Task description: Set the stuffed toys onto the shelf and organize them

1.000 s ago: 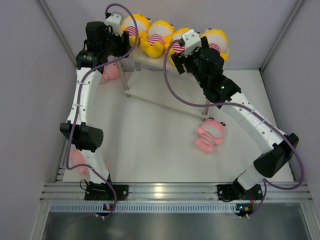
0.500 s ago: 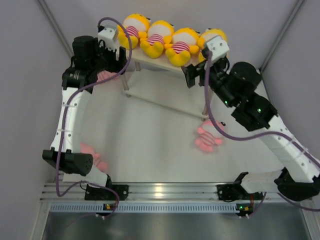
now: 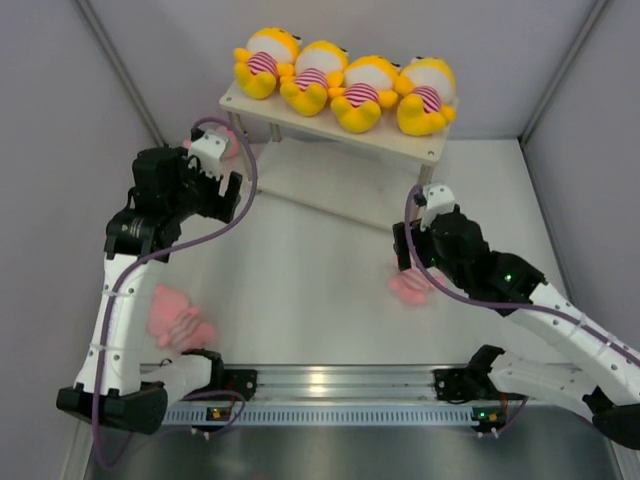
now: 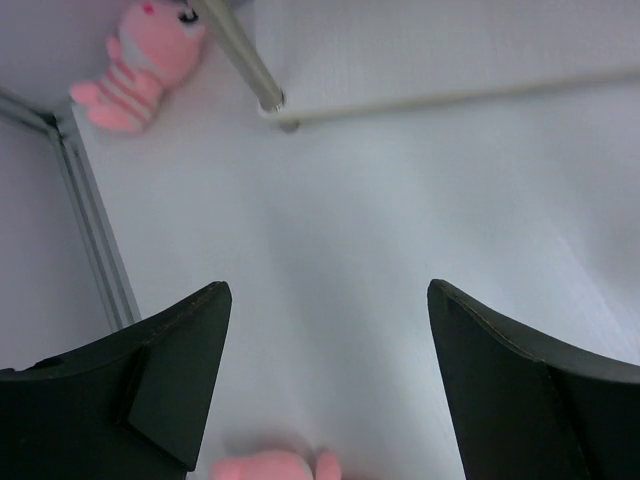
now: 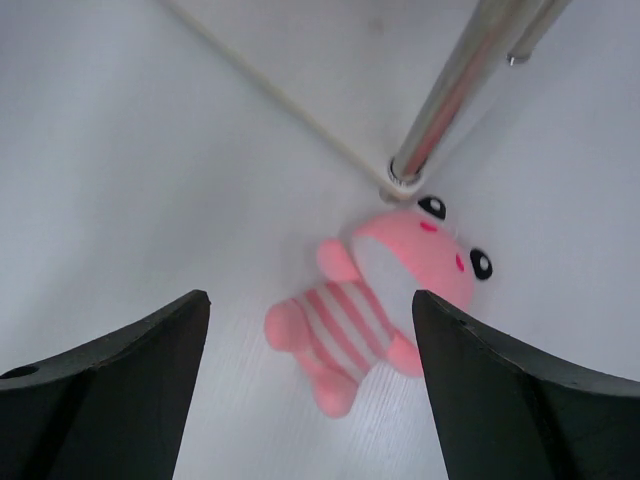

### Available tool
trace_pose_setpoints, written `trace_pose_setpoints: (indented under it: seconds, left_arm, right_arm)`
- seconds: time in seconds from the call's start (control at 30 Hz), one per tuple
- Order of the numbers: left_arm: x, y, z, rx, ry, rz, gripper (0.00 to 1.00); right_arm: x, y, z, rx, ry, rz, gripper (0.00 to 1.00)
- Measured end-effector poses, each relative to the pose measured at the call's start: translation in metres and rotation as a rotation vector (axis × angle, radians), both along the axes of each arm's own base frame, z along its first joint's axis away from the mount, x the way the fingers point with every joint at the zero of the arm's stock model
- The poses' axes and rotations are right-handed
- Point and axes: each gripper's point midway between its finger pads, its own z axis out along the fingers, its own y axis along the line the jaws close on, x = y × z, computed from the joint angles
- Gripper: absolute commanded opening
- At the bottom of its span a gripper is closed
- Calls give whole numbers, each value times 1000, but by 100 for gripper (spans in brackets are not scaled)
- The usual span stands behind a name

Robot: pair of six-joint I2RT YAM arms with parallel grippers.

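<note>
Next, my right gripper lowers, stays open and draws back onto the pink toy's near foot (image 3: 412,297) (image 5: 336,394), since the foot lies below it and clear of the shelf's leg.
Several yellow stuffed toys (image 3: 345,80) sit in a row on the top board of the shelf (image 3: 300,125). One pink toy (image 3: 410,287) lies face up on the table by the shelf's right front leg. My right gripper (image 3: 400,250) hovers open well above it, and in the right wrist view that toy (image 5: 385,300) lies below my open right gripper (image 5: 310,298). My left gripper (image 3: 222,190) hangs open and empty left of the shelf. A second pink toy (image 3: 175,318) lies at the near left. A third (image 4: 135,70) lies by the shelf's left leg.
The shelf's thin metal legs (image 5: 450,100) and low bottom board (image 4: 450,50) stand close to both grippers. Grey walls close the table in on the left and right, with a floor rail (image 4: 90,230) along the left wall. Purple cables loop off both wrists.
Both arms have drawn back and down from the shelf's top board toward the table. The left gripper has opened wider. The right gripper now hangs over the pink toy.
</note>
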Motion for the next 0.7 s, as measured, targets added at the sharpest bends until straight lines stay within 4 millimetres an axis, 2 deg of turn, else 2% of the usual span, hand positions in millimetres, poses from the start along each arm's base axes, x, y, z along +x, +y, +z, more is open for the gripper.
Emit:
trace_pose_setpoints:
  seconds: [0.07,0.13,0.23,0.3,0.37,0.4,0.5,0.7]
  left_arm:
    - [-10,7,-35,40,81,18,87]
    - [-19,17,-75,94,179,46,88]
    - [-35,34,-134,182,325,94,88]
    - [-46,45,-165,234,409,117,88]
    - [-56,52,-187,268,472,133,88]
    - [-60,56,-196,281,496,138,88]
    - [-67,65,-210,306,531,160,89]
    - [-70,75,-218,302,551,191,89]
  right_arm:
    - [-8,-9,-44,-42,92,-38,83]
    - [-15,-19,-78,-71,156,-90,83]
    - [-24,-35,-121,-81,227,-162,81]
    - [-25,-42,-139,-58,255,-204,75]
    - [-25,-53,-159,-21,291,-262,71]
    - [-26,-57,-167,-3,309,-287,67]
    - [-30,-59,-184,53,350,-324,65]
    - [-34,-38,-184,193,380,-285,64]
